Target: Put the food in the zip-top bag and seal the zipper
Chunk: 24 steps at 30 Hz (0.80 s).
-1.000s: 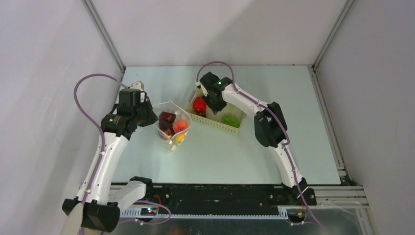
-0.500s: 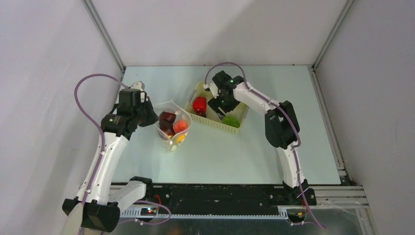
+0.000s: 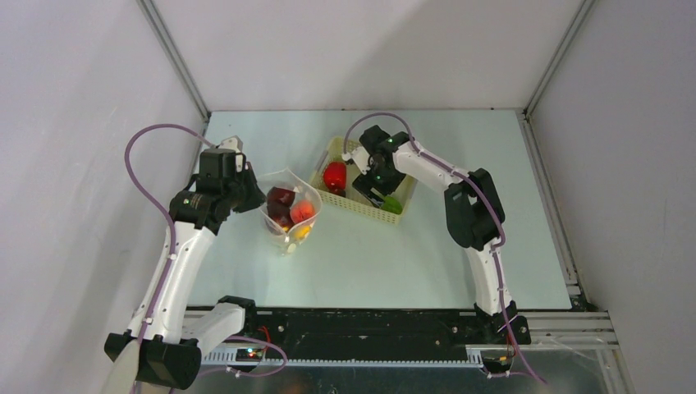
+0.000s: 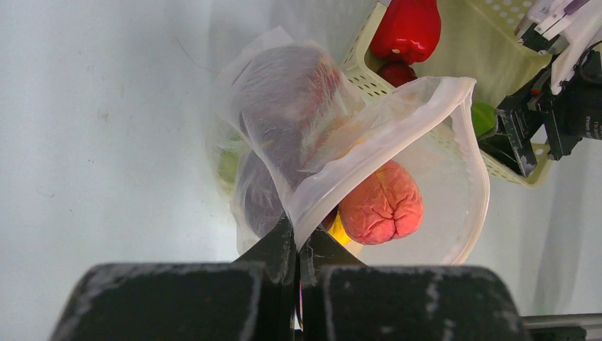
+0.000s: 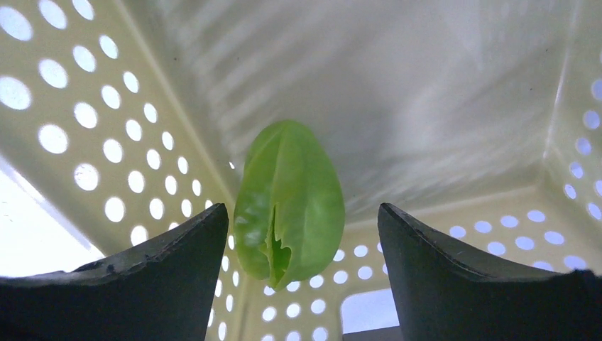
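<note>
The robot needs to move its right gripper slightly down next in the basket's corner around the green piece [image 3: 392,204] [image 5: 289,201] and close on its sides, since it is already between the open fingers.
The zip-top bag [image 3: 289,215] stands open on the table left of centre, with dark purple, orange-red [image 4: 381,204] and yellow food inside. My left gripper [image 4: 298,238] is shut on the bag's mouth edge [image 4: 387,117] and holds it up. My right gripper [image 5: 302,220] is open inside the pale yellow basket [image 3: 349,199], its fingers on either side of a green piece [image 5: 289,201], which also shows in the top view [image 3: 392,204]. The fingers do not touch it. A red pepper [image 3: 334,176] lies in the basket's left end, and shows in the left wrist view [image 4: 406,30].
The latticed basket walls [image 5: 106,128] close in around my right gripper. The basket stands right beside the bag. The enclosure walls stand at the back and both sides of the table.
My right gripper has moved from over the middle of the basket to its right end and down around the green piece. The left arm and bag have not moved.
</note>
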Motion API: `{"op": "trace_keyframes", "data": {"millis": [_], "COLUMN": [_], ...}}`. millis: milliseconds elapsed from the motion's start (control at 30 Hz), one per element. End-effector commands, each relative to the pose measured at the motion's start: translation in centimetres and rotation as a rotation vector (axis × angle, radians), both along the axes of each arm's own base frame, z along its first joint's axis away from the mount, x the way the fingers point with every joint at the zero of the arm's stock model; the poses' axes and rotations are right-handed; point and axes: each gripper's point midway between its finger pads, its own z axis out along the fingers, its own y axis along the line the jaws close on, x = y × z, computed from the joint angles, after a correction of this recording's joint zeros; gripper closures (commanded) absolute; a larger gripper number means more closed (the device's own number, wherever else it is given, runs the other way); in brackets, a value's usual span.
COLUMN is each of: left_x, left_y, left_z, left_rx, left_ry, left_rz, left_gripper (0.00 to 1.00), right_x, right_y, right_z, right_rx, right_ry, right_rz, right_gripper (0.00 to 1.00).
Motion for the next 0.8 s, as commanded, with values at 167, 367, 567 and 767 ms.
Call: {"op": "trace_keyframes", "data": {"millis": [167, 367, 567, 767], "left_x": [0.3, 0.3, 0.3, 0.3], "left_y": [0.0, 0.0, 0.0, 0.0], "left_z": [0.6, 0.5, 0.5, 0.5], "left_rx": [0.004, 0.005, 0.006, 0.006], "left_ry": [-0.027, -0.023, -0.024, -0.023], "left_rz": [-0.017, -0.017, -0.015, -0.013], "left_gripper": [1.0, 1.0, 1.0, 1.0], "right_x": [0.1, 0.2, 0.1, 0.9], "right_y": [-1.4, -2.3, -2.5, -2.1], "right_z": [-1.2, -2.1, -2.8, -1.9], "right_rx": [-0.095, -0.14, -0.148, -0.122], "right_ry": [-0.007, -0.002, 0.01, -0.03], "right_rz": [0.007, -0.014, -0.021, -0.054], "right_gripper": [0.21, 0.26, 0.32, 0.64]}}
